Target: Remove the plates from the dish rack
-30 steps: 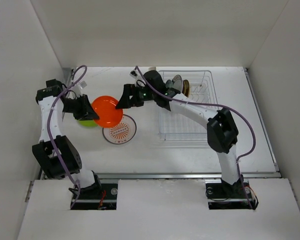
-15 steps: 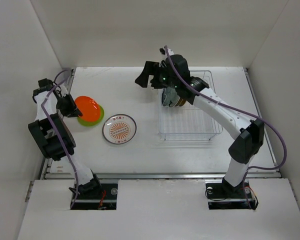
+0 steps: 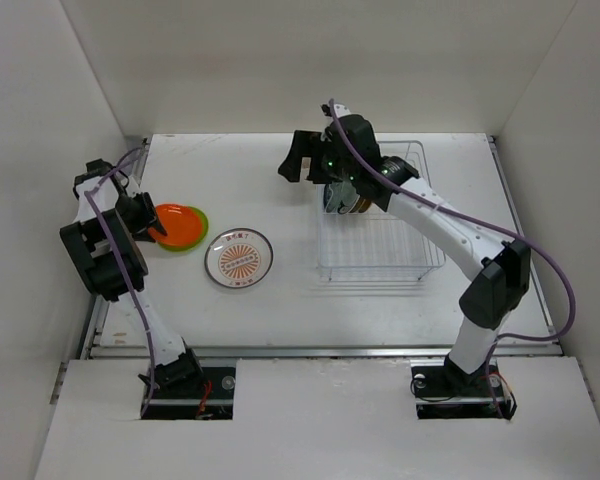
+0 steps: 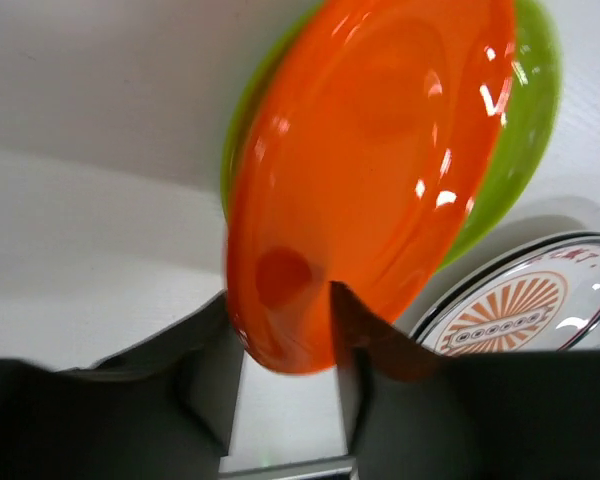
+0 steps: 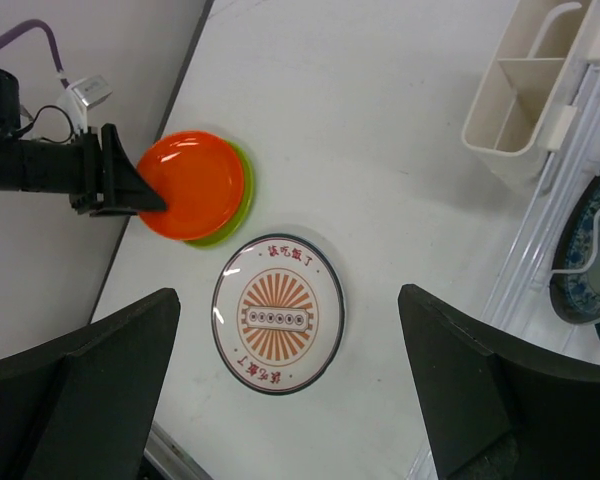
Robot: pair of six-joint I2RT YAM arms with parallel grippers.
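Note:
The right gripper shifts to the right in the top view next, then goes down to the brown-yellow plate's rim (image 3: 364, 204).
An orange plate (image 3: 178, 221) lies on a lime green plate (image 3: 201, 226) at the table's left. My left gripper (image 3: 150, 222) is opening on the orange plate's left rim (image 4: 380, 160), one finger above it and one below. A white plate with an orange sunburst (image 3: 239, 258) lies flat to its right. The wire dish rack (image 3: 380, 250) stands at the right, with a few plates (image 3: 352, 197) upright at its far left end. My right gripper (image 3: 298, 160) hangs open and empty in the air over the back left end of the rack.
A white cup holder (image 5: 525, 90) is fixed to the rack's left side. A teal patterned plate (image 5: 590, 250) shows in the rack. White walls close in the table on the left, back and right; the left arm is close to the left wall.
The left gripper took the orange plate from the right gripper, carried it left and lowered it from tilted to nearly flat on the green plate. The right arm pulled back to the rack.

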